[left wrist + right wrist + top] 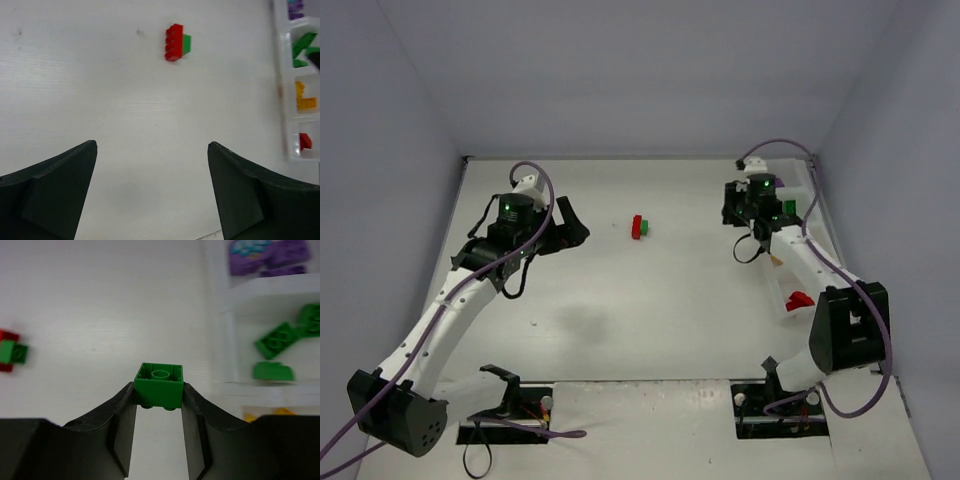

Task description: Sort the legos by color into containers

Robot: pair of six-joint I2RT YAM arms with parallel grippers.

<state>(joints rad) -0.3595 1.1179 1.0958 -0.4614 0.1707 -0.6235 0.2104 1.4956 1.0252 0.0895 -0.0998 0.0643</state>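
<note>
My right gripper holds this matching lego and should next move across and down to the green legos' bin (789,208) (265,347), below and to its right in the top view, to release it.
My right gripper (158,386) is shut on a green lego (159,382), held underside up above the table, just left of the containers (220,315). Their bins hold purple legos (267,252), green legos (277,340) and yellow ones (280,412). A red lego (174,42) joined to a green one (186,44) lies mid-table (639,227). My left gripper (151,144) stands open over bare table, well short of that pair. The left wrist view shows the containers (287,75) at the right, the nearest bin holding a red lego (305,141).
Pale walls enclose the table on three sides. From above, the right arm (800,260) lies over most of the tray, where a red brick (801,298) shows. Both arm bases and their cables (520,425) sit at the near edge.
</note>
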